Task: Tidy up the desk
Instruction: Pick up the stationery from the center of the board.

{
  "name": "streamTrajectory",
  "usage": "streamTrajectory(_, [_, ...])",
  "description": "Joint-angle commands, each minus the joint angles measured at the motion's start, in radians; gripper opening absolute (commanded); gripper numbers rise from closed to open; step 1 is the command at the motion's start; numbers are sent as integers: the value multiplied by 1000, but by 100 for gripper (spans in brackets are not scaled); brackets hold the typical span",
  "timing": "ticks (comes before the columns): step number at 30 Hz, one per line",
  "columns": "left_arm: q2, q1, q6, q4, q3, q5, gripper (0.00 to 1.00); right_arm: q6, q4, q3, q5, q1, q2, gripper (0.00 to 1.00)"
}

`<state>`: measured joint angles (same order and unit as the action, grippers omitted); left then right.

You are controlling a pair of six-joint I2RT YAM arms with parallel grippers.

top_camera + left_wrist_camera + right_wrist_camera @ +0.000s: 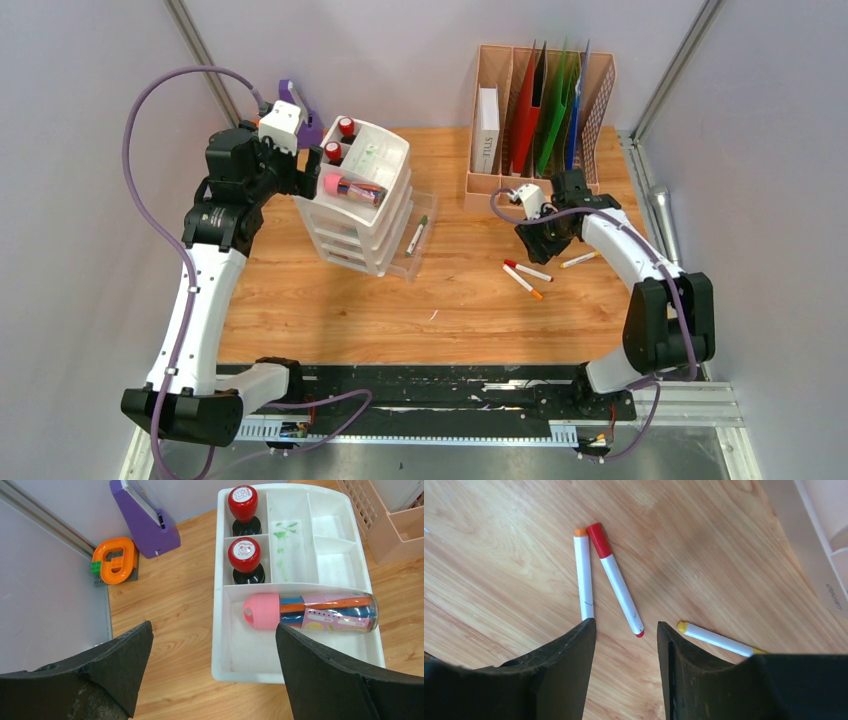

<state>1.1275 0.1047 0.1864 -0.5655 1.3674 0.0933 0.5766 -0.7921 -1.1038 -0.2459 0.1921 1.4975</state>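
The tail of the red-capped marker is already under my open fingers, so I will next lower my right gripper onto the white barrel near that end (541, 275) (629, 609).
On the wood-grain desk (330, 310) three white markers lie at the right: one red-capped (616, 582), one orange-capped (584, 575), one yellow-tipped (714, 637). My right gripper (626, 624) hovers just above them, partly open with nothing between its fingers; the red marker's tail lies under the gap. My left gripper (214, 626) stands wide open and empty over the near left rim of the white drawer unit's top tray (218, 580). That tray holds two red stamps (244, 555) and a pink-capped tube of pens (310, 612).
A green marker (417, 235) lies in the drawer unit's pulled-out bottom drawer. A beige file rack (540, 110) with folders stands at the back right. A purple holder (145, 525) and an orange-and-green block piece (114, 560) sit in the back left corner.
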Motion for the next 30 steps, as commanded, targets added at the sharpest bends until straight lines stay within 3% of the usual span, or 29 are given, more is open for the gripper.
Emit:
streamTrajectory(1, [-30, -5, -7, 5, 3, 12, 100, 124, -24, 16, -20, -19, 49, 49])
streamTrajectory(21, [-38, -4, -6, 2, -3, 9, 100, 120, 155, 117, 12, -24, 190, 41])
streamTrajectory(30, [-37, -4, -7, 3, -11, 10, 100, 48, 170, 57, -10, -24, 254, 15])
